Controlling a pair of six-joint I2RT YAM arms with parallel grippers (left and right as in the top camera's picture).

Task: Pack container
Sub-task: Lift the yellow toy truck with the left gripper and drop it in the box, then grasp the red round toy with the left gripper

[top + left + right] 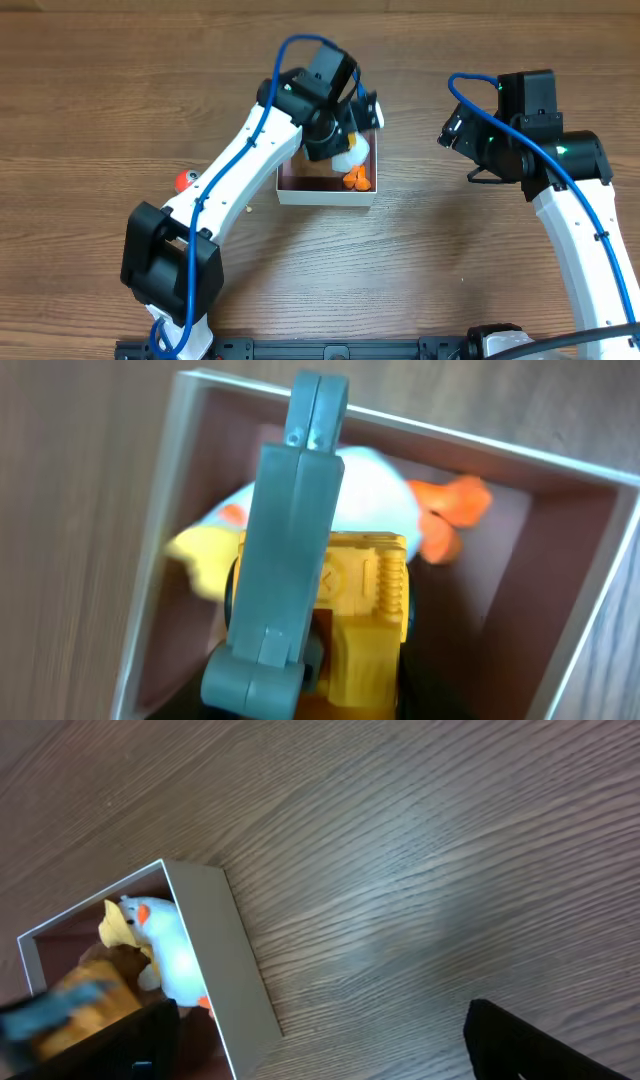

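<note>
My left gripper is to move back and down next and release the yellow toy vehicle on the container's bare bottom along its near side, because the duck leaves room there.
The container is a small square box with white walls and a dull pink inside, at the table's middle. A white plush duck with orange feet lies in it. My left gripper hangs over the box's back right part. In the left wrist view it is shut on a yellow toy vehicle with a grey arm, held just above the duck inside the container's walls. My right gripper is open and empty over bare table, right of the container.
A small red-orange toy lies on the wood table left of the box, beside the left arm. The right wrist view shows the duck and the blurred yellow toy in the box.
</note>
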